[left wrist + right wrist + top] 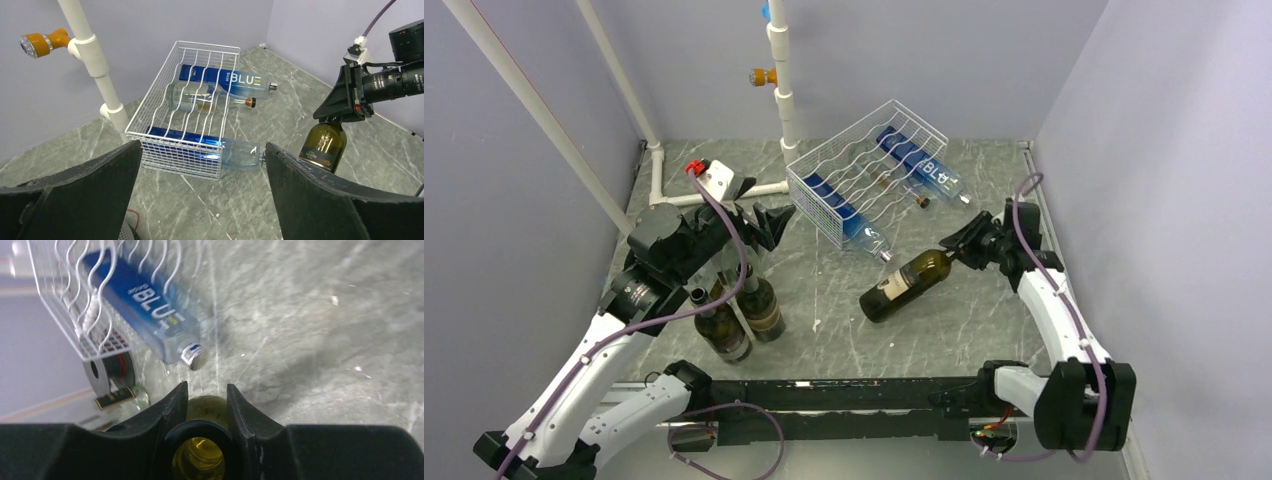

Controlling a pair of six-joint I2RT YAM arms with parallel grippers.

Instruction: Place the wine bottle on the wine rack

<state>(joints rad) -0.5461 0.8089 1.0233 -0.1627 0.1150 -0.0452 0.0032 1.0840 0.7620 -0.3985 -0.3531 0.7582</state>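
The bottle still slants; my right gripper will lay it flat, down and back on bare tabletop, then release its neck.
A dark green wine bottle (907, 284) is held tilted above the grey marble table, its neck toward the right. My right gripper (954, 245) is shut on the bottle's neck; in the right wrist view the open bottle mouth (198, 455) sits between my fingers (172, 405). The white wire wine rack (864, 172) stands at the back centre with blue bottles in it, and it also shows in the left wrist view (190, 107). My left gripper (754, 215) is open and empty, left of the rack; the green bottle (324, 142) shows past its right finger.
Two dark bottles (742, 318) stand upright near the left arm. A blue bottle (929, 165) and a small brown-capped bottle (904, 190) stick out of the rack. A white pipe post (782, 90) stands behind. A black part of the left arm shows near the rack.
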